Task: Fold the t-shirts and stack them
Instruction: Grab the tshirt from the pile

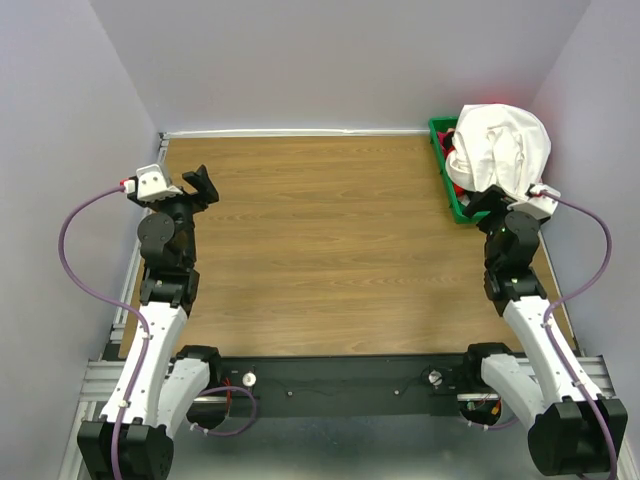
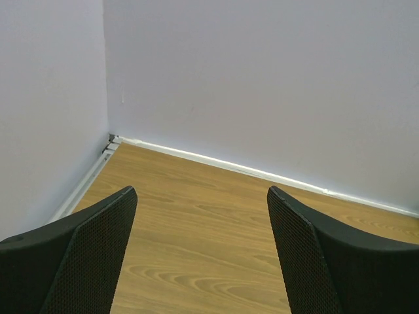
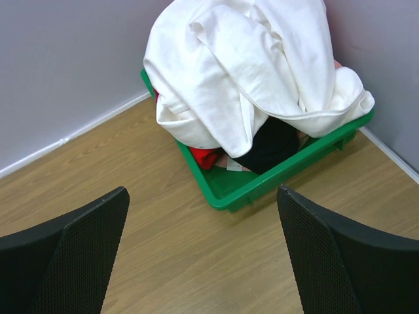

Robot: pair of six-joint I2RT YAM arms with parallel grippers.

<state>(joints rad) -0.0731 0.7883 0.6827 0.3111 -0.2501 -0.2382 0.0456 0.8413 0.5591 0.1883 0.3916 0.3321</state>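
My right gripper lowers outward next, to the white t-shirt's fold beside the bin's table-facing edge, because this shirt lies over the red and dark ones.
A crumpled white t-shirt lies heaped on top of a green bin at the table's far right corner. In the right wrist view the white t-shirt covers a red one and a dark one inside the bin. My right gripper is open and empty, just in front of the bin's near corner. My left gripper is open and empty over bare wood at the far left, also seen from above.
The wooden table is walled in by lilac panels on the left, back and right. A white strip runs along the foot of the back wall. The arm bases sit on a black rail at the near edge.
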